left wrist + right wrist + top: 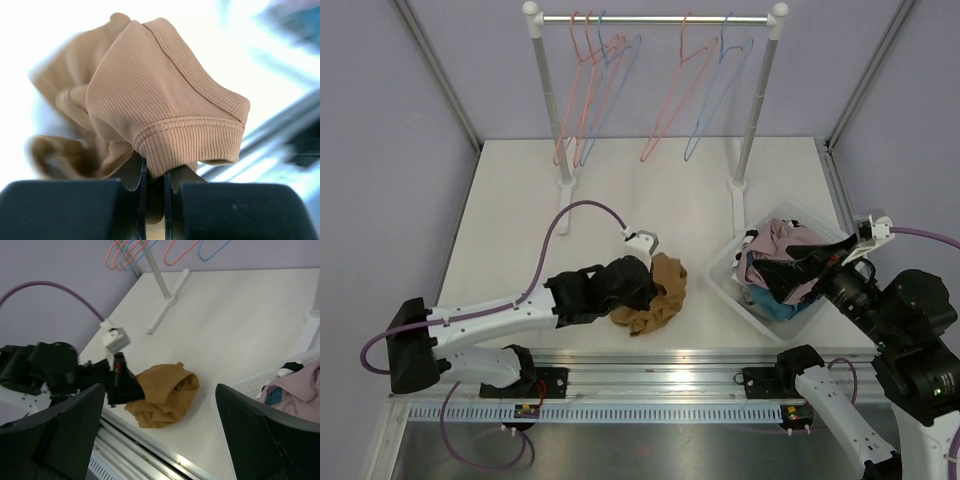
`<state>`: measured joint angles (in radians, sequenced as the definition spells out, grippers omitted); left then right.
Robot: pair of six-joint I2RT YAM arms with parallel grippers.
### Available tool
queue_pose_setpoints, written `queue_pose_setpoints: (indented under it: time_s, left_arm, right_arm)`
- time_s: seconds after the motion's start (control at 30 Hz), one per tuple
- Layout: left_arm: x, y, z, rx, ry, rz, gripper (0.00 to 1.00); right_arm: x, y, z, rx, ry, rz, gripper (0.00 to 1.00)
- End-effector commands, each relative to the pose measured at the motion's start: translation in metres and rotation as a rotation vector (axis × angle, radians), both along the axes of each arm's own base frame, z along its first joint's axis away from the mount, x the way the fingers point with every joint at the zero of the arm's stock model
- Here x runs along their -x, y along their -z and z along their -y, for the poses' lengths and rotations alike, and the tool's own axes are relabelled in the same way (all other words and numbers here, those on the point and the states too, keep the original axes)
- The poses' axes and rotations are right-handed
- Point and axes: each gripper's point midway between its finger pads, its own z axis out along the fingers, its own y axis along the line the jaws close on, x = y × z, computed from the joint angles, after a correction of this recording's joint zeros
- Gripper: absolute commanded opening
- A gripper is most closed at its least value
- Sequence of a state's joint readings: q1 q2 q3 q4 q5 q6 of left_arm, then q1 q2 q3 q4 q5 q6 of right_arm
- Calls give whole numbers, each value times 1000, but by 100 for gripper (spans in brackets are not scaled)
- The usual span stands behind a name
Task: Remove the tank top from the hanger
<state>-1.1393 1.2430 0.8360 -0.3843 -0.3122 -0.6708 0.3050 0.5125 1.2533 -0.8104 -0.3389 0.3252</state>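
Observation:
My left gripper has to lift the tank top first to get it over the clothes bin to the right in the top view. Then it has to lower the tank top and let go of it.
The tan ribbed tank top (658, 295) lies bunched on the white table near the front edge, off any hanger. It fills the left wrist view (165, 100) and shows in the right wrist view (165, 395). My left gripper (650, 285) is shut on a fold of its hem (154, 185). Several empty pink and blue hangers (610, 85) hang on the rack at the back. My right gripper (160, 430) is open and empty, held above the middle of the bin; the top external view shows its fingertips.
A clear plastic bin (738, 290) full of mixed clothes stands at the right front. The white clothes rack (655, 20) has two posts with feet (740, 185) on the table's far half. A metal rail (650, 375) runs along the front edge.

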Motion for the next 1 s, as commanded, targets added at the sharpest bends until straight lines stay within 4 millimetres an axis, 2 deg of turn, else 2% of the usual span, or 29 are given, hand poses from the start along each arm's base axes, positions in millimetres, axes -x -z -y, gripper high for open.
queue_pose_setpoints:
  time_s: [0.0,0.03,0.07,0.1,0.13,0.17,0.2,0.23,0.27,0.33,0.37,0.4,0.43,0.47,0.5,0.53,0.57,0.6,0.67,0.7,0.73,0.77,0.8,0.83,0.9,0.93,0.97]
  left_arm:
    - [-7,-92,20,132,42,157,0]
    - [-7,-123,29,180,60,187,0]
    - [-4,-134,33,186,82,197,0]
    - [0,-161,45,229,130,222,0]
    - [4,-158,50,223,161,218,0]
    - [4,-184,61,281,185,243,0]
    - [8,-199,70,312,235,257,0]
    - [8,-200,83,314,265,257,0]
    - [7,-229,93,370,283,292,0]
    - [4,-242,110,373,332,325,0]
    - [-2,-239,125,358,345,330,0]
    - [-7,-259,136,382,359,373,0]
    - [-9,-266,146,389,375,390,0]
    - [-16,-251,167,361,400,382,0]
    - [-17,-273,178,400,433,417,0]
    - [-20,-275,189,403,447,425,0]
    - [-28,-248,213,355,474,411,0]
    - [-30,-270,223,403,496,443,0]
    - [-38,-260,247,401,520,437,0]
    - [-50,-225,267,355,522,401,0]
    - [-53,-234,277,387,535,408,0]
    - [-57,-220,285,378,533,377,0]
    - [-63,-177,303,359,555,290,0]
    - [-63,-165,310,367,568,260,0]
    - [-62,-124,325,370,592,167,1]
    - [-62,-77,335,336,597,96,1]
    - [-59,-60,339,348,600,23,1]
  right_arm:
    - [0,-2,30,17,170,7,100]
    - [2,-7,34,13,187,19,100]
    - [6,-11,40,5,214,38,99]
    - [10,-16,43,-1,223,52,99]
    - [13,-18,45,-6,234,60,100]
    - [18,-23,50,-18,251,80,99]
    - [21,-26,53,-25,262,89,100]
    - [27,-32,55,-35,265,110,99]
    - [34,-37,58,-53,267,134,100]
    - [47,-48,59,-82,256,181,99]
    - [57,-53,61,-104,249,212,99]
    - [62,-57,62,-128,246,223,99]
    - [69,-62,63,-141,239,245,99]
    - [78,-65,63,-150,226,261,99]
    - [82,-63,64,-151,223,252,99]
    - [90,-69,66,-157,222,269,99]
    - [93,-70,67,-156,219,272,100]
    - [97,-69,67,-155,215,262,100]
    - [107,-75,67,-165,196,278,100]
    - [111,-74,67,-167,186,273,99]
    - [115,-76,66,-170,179,276,100]
    - [119,-75,64,-175,159,269,99]
    - [121,-72,62,-171,147,257,99]
    - [122,-70,61,-169,136,251,100]
    - [124,-63,60,-165,129,235,99]
    - [123,-57,60,-159,129,228,100]
    - [123,-55,60,-157,131,226,99]
